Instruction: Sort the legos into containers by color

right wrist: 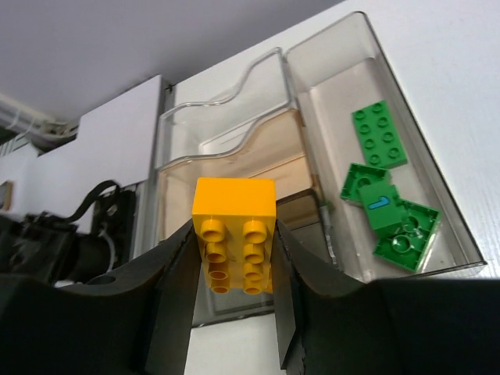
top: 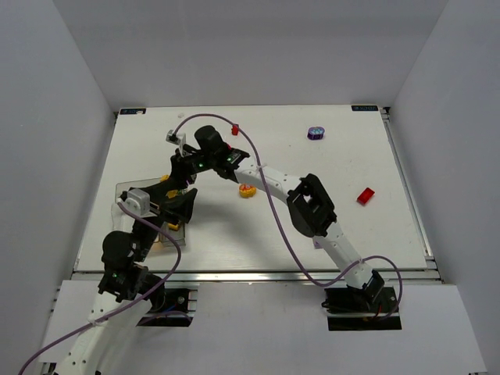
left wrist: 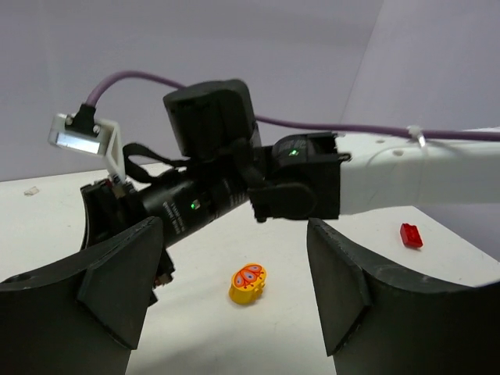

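Observation:
I will lower my right gripper next toward the dark-tinted bin beside the tan one and release the yellow brick (right wrist: 234,205) there, as that bin already has a yellow piece.
My right gripper (right wrist: 233,238) is shut on a yellow brick (right wrist: 234,205) and holds it above the joined containers, over a grey-tinted bin (right wrist: 234,168). The clear bin beside it (right wrist: 344,78) holds several green bricks (right wrist: 380,134). In the top view the right gripper (top: 182,166) is over the containers (top: 125,190) at the left. My left gripper (left wrist: 233,234) is open and empty, close to the right wrist (left wrist: 226,187); it also shows in the top view (top: 178,209). A yellow rounded piece (left wrist: 248,283) lies on the table beyond it.
On the white table lie the yellow rounded piece (top: 247,190), a red brick (top: 365,195) at the right, a small red brick (top: 234,130) and a purple piece (top: 315,133) at the back. The two arms crowd together over the containers.

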### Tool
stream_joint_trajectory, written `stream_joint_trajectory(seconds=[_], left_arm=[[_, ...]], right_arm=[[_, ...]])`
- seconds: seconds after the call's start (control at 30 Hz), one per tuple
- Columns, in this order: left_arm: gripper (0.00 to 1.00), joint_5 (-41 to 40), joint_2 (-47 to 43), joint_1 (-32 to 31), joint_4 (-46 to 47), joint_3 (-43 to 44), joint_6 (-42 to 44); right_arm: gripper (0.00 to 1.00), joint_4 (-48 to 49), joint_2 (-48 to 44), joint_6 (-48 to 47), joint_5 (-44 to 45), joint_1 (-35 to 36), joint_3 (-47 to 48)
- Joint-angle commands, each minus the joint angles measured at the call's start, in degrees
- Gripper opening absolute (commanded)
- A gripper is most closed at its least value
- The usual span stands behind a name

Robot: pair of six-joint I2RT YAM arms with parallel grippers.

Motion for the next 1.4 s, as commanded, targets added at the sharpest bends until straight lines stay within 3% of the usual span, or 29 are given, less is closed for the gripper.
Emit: stream_joint_trajectory(seconds=[0.0,0.23,0.37,0.53,0.87,1.03,1.13,1.23,1.27,1.33,1.37], left_arm=[[0.84,0.5,-0.5,0.3,-0.1,0.8,0.6],[0.84,0.0,-0.9,0.3,-0.8,1.3,0.5],[0.84,-0.1,-0.8,0.3,-1.1,1.4,0.5],[0.84,-0.6,-1.0,0.3,-1.5,1.6,0.6],[0.91,-2.6,-0.1,0.3,-3.7,2.9,-0.7],[0.91,-2.7,1.2,0.3,-4.3,3.5,-1.0],[0.9,-2.6,1.9,0.3,-4.4,3.6,-1.3],[0.75,-0.9,2.8,0.3,-3.8,3.5,-1.7],[0.5,-0.4,3.3,0.3,-3.3,3.3,-2.2],[0.19,1.9,4.8,0.3,-2.3,3.3,-2.8],[0.0,2.7,7.3,0.3,-2.1,3.6,-3.1]], right_arm=[[0.0,7.1,0.8,2.2,4.9,0.9,0.4],[0.0,6.7,1.1,-1.8,5.8,2.1,-0.4],[0.12,4.8,1.0,-3.8,5.1,3.2,-1.4],[0.14,3.8,0.3,-4.5,4.9,3.8,-3.6],[0.55,1.5,-1.4,-8.3,5.7,3.8,-4.0],[0.63,1.0,-3.5,-10.2,5.6,3.5,-3.8],[0.6,-0.7,-4.9,-10.6,6.1,3.3,-3.9],[0.32,-2.8,-7.2,-9.8,9.7,1.2,-3.9],[0.15,-3.4,-8.8,-9.5,10.4,0.5,-4.3],[0.0,-4.3,-10.7,-8.9,12.0,-3.3,-5.6],[0.0,-5.9,-11.5,-8.0,12.7,-5.6,-6.0]])
